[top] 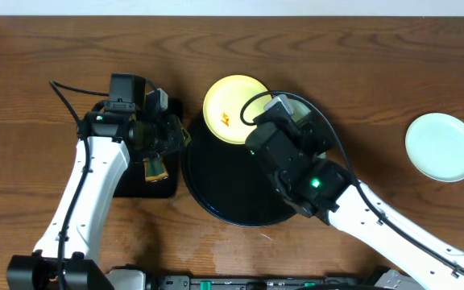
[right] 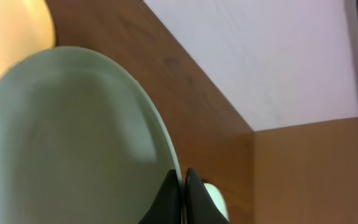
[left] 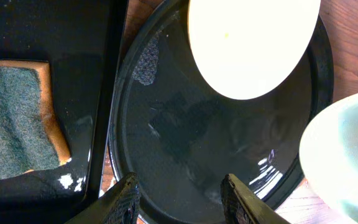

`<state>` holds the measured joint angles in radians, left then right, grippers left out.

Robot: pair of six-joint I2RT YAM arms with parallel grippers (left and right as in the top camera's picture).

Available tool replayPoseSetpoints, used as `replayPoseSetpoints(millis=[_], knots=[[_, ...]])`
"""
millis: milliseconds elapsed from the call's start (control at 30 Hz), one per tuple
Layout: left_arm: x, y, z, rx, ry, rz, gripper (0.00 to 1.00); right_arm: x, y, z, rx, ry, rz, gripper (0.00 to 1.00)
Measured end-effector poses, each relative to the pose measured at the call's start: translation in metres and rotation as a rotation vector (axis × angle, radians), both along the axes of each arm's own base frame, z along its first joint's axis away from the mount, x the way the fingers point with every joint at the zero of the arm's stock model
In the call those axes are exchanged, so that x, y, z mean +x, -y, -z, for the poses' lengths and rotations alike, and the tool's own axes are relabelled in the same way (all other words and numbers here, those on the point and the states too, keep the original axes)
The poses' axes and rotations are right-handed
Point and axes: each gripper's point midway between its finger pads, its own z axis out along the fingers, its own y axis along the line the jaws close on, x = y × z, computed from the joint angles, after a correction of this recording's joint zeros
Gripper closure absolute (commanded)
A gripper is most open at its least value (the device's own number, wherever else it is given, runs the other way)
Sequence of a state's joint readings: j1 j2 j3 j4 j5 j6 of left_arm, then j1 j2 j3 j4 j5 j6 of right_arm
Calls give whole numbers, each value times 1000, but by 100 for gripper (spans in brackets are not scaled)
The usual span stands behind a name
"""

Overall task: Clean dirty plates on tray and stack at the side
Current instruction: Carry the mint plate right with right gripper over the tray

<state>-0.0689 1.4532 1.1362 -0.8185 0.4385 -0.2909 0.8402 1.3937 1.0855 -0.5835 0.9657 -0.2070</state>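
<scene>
I will swing my right gripper to the right in the overhead view, lower it over the second mint plate (top: 442, 147) (right: 217, 201) and let go, because that plate lies clear of the tray.
The round black tray (top: 216, 197) lies mid-table and fills the left wrist view (left: 185, 137). The pale yellow plate (top: 234, 109) with an orange smear rests on its far rim; it also shows in the left wrist view (left: 250, 43). My right gripper (right: 183, 186) is shut on the rim of a mint plate (right: 73, 137), held tilted above the tray; in the overhead view my right gripper (top: 268, 129) hides that plate. The held plate also shows in the left wrist view (left: 347, 162). A second mint plate (top: 442, 147) lies on the table at the right. My left gripper (left: 179, 196) is open and empty over the tray's left rim.
A rectangular black tray (top: 163, 192) left of the round tray holds a green and orange sponge (left: 17, 118), which also shows in the overhead view (top: 155, 167). My left arm (top: 87, 185) runs along the table's left side. A pale wall stands behind the table.
</scene>
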Motion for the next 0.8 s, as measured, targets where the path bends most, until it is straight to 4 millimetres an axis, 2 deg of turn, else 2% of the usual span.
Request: replayPoseSetpoints(millis=[300, 433, 567, 700, 800], knots=[[1, 0, -1, 0, 7, 0, 55, -3, -5, 2, 46, -22, -23, 99], [1, 0, -1, 0, 7, 0, 55, -2, -3, 6, 123, -35, -3, 99], [1, 0, -1, 0, 7, 0, 55, 8, 19, 25, 319, -112, 99, 99], [2, 0, -1, 0, 7, 0, 55, 18, 39, 45, 592, -227, 189, 99], [2, 0, -1, 0, 7, 0, 55, 27, 64, 53, 812, -300, 265, 99]])
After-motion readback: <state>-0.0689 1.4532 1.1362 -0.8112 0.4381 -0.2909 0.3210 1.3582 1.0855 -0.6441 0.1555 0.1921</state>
